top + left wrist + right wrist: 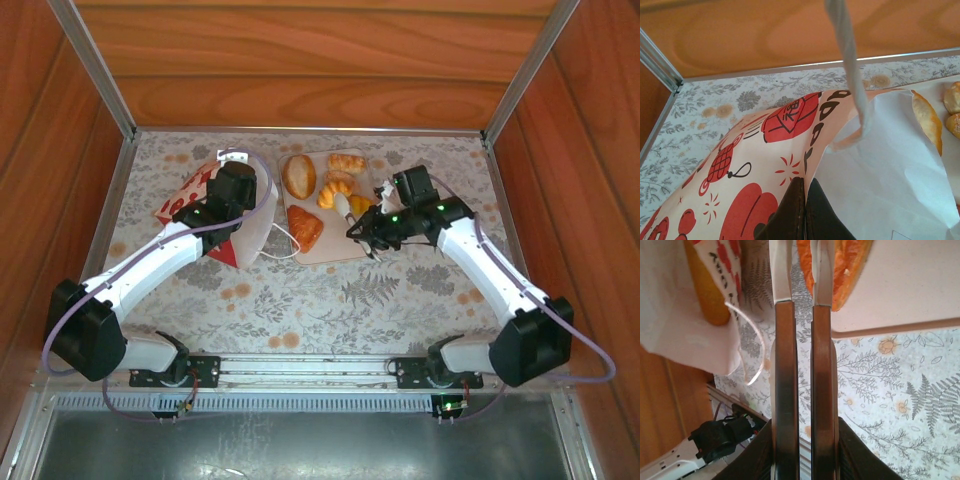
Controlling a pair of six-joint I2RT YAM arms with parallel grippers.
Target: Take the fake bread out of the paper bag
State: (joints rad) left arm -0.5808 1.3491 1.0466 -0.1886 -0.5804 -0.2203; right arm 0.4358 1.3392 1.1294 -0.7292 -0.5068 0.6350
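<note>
The narrow gap of my right gripper is slimmer than the wide orange bread. I will next lower my right gripper toward the orange bread (305, 228) (850, 272) near the tray's corner and open the fingers wider.
The paper bag (190, 200) lies tilted at the left, with its red-printed side (755, 165) up. My left gripper (235, 190) is shut on the bag's rim (805, 182), and a cord handle (850, 60) hangs in front of it. Several pieces of fake bread (298, 175) lie on the beige tray (335, 250). Another bread (710, 290) shows inside the bag's white mouth. My right gripper (353, 236) reaches over the tray. Its fingers (802, 270) stand a narrow slit apart with something most likely gripped, above an orange bread (845, 270).
Wooden walls and a metal frame (100, 80) enclose the flowered tablecloth (330, 300). The tray's near corner (840, 330) lies just under the right fingers. The arm bases and rail (300, 370) run along the near edge.
</note>
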